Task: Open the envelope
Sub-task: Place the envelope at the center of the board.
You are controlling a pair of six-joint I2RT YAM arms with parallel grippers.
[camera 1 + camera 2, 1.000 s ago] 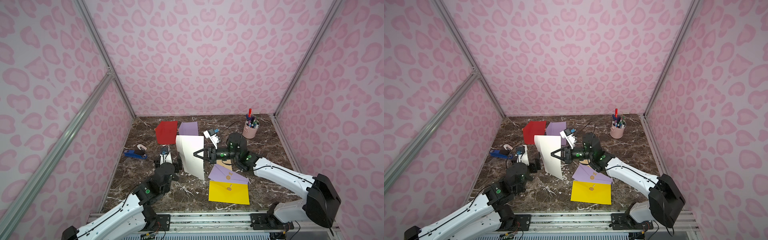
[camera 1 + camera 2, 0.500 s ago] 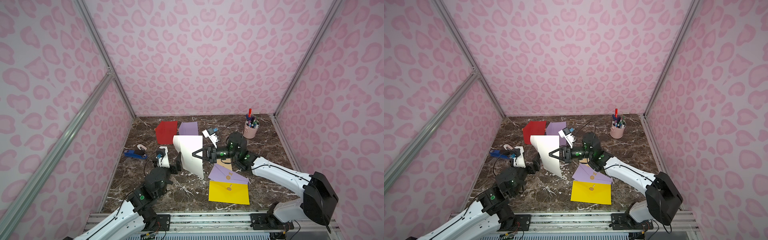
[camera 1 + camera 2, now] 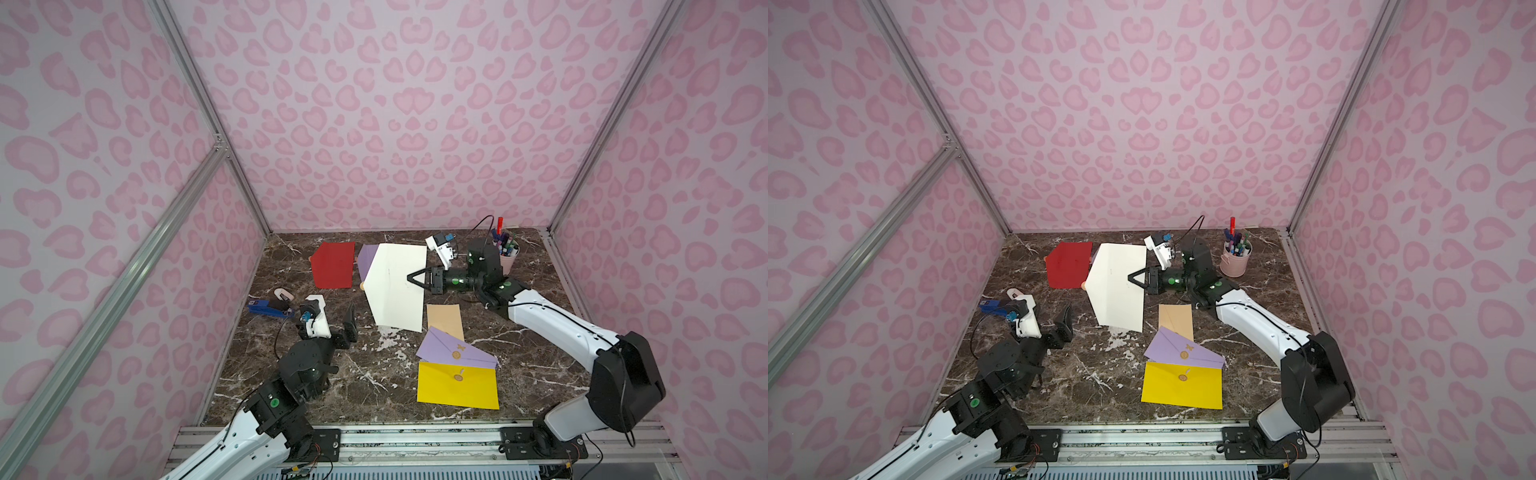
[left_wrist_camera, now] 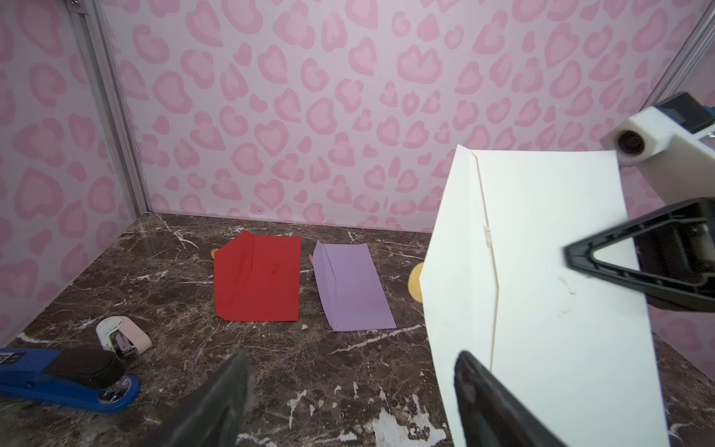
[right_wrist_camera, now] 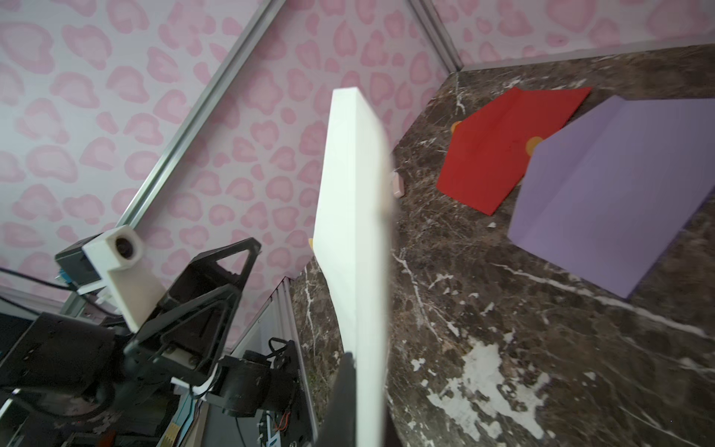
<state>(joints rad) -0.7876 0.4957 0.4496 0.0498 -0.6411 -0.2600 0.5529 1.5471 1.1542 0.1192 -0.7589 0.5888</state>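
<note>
The white envelope's flap is open, so the robot's right gripper should next reach outward and down to the tabletop beside the open purple envelope and release the white one.
My right gripper is shut on the right edge of a large white envelope. It holds the envelope up on a slant over the middle of the marble table. The envelope's pointed flap is folded out to the left. My left gripper is open and empty, high over the table just front-left of the envelope. One of its fingers is close to the envelope's lower corner.
A red envelope and a purple envelope lie open at the back. In front lie a tan envelope, a sealed purple one and a yellow one. A pen cup stands back right; a blue stapler lies left.
The white envelope has swung toward the back right in my right gripper, and its flap now spreads out to the left. My left arm has drawn back a little, still open.
</note>
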